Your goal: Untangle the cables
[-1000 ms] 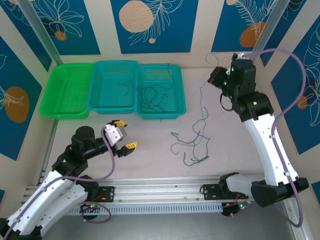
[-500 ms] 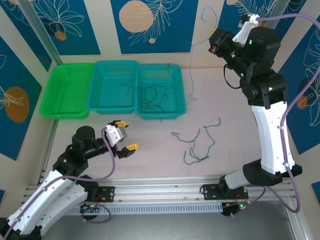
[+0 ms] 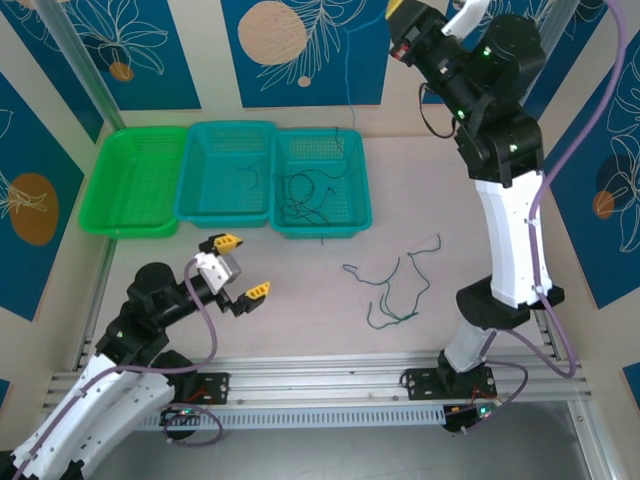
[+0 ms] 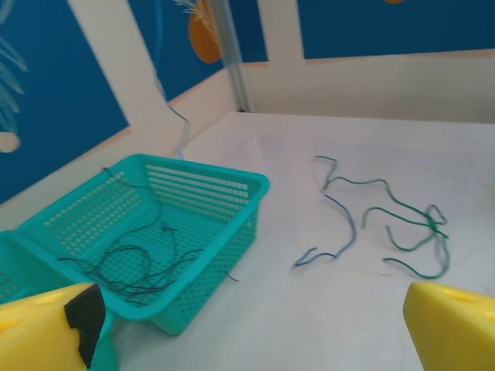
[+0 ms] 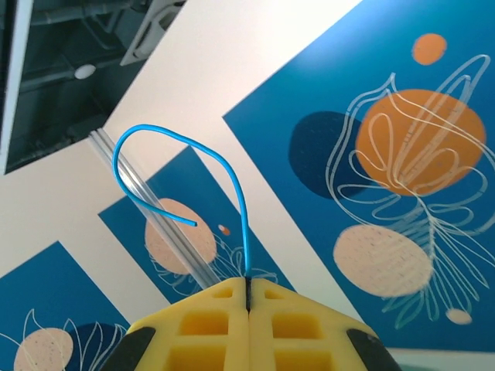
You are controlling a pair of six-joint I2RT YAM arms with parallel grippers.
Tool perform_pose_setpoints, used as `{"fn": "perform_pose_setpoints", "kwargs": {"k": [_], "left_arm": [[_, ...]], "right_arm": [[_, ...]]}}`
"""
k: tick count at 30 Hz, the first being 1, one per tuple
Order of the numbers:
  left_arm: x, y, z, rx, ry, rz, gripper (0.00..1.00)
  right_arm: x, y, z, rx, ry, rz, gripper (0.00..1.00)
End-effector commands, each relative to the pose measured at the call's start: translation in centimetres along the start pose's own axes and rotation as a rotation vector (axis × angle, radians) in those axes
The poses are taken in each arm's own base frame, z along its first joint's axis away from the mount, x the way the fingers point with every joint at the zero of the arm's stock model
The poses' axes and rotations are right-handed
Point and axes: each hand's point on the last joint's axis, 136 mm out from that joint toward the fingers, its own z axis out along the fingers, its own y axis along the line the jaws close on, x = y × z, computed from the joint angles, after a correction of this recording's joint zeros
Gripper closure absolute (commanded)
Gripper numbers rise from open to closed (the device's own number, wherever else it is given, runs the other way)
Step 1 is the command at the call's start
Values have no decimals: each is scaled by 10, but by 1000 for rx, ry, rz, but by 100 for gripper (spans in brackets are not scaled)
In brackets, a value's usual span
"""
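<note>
My right gripper will go down and across to the middle teal basket, with its fingers tipping down, before it lets go of the thin blue cable.
My right gripper is raised high at the back and is shut on a thin blue cable that loops up out of its closed yellow fingertips. The rest of that cable hangs down over the back of the right teal basket. Several dark green and teal cables lie loose and partly crossed on the table. A tangle of dark cables lies inside the right teal basket. My left gripper hovers low, left of the loose cables, open with nothing between its fingers.
A middle teal basket with a few cable pieces and a green basket stand in a row at the back left. The near wall of the right teal basket is close ahead of my left gripper. The metal rail runs along the near edge.
My right arm has swung up and to the left, lifting the blue cable off the table until it hangs free. My left gripper has opened wider and drawn back slightly.
</note>
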Motion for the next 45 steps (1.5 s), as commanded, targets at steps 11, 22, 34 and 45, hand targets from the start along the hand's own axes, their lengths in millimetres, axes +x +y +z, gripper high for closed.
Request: {"fn": "perform_pose_setpoints", "kwargs": {"k": [11,22,34,45], "left_arm": [[1,88,-37,-458,-23,-136,0],[1,93,-43,-485,-40,-144,0],[5,98,-47,-518,-25,-145,0],[13,103,-45,-530,7,-159,0]], "right_arm": [[41,92,65,-369,-190,-97,100],[157,61,136,-312,-70,-34,100],[411,-78,176,-16,495,-45,100],[513,-132,134,112,832,-103,52]]}}
